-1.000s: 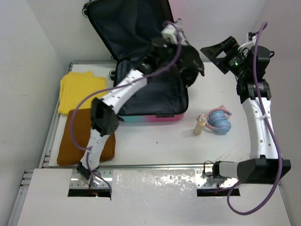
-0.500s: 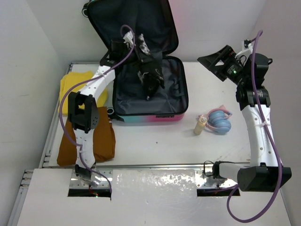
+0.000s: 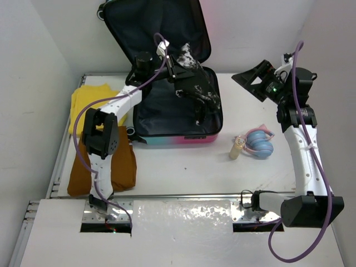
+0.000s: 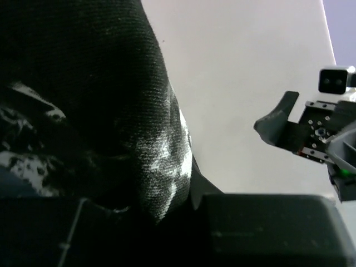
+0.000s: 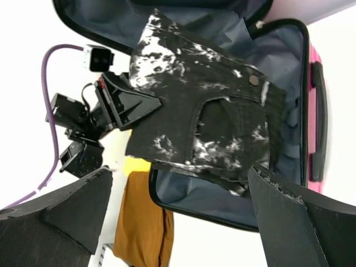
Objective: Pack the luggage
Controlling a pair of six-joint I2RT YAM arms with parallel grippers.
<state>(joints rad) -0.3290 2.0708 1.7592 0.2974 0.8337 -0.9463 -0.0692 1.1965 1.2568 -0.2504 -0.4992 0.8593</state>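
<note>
My left gripper lowers into the luggage next, before it draws the shorts toward the luggage's side by the yellow folded cloth, where the dark grey lining lies bare.
The luggage lies open at the back of the table, lid raised against the wall, dark grey lining showing. My left gripper is shut on black-and-white bleached denim shorts and holds them spread over the right half of the open case. In the left wrist view the shorts' fabric fills the left half of the frame down to the jaws. My right gripper is open and empty, raised to the right of the luggage. The right wrist view looks down on the shorts, the lining and my left gripper.
A yellow folded cloth and a brown folded cloth lie left of the luggage. Blue headphones and a small bottle lie on the table to its right. White walls stand at the left and back.
My left gripper swung with the shorts from the case's back right to its left side, then toward the middle; the shorts now hang spread over the right half. The right gripper shifted slightly left.
</note>
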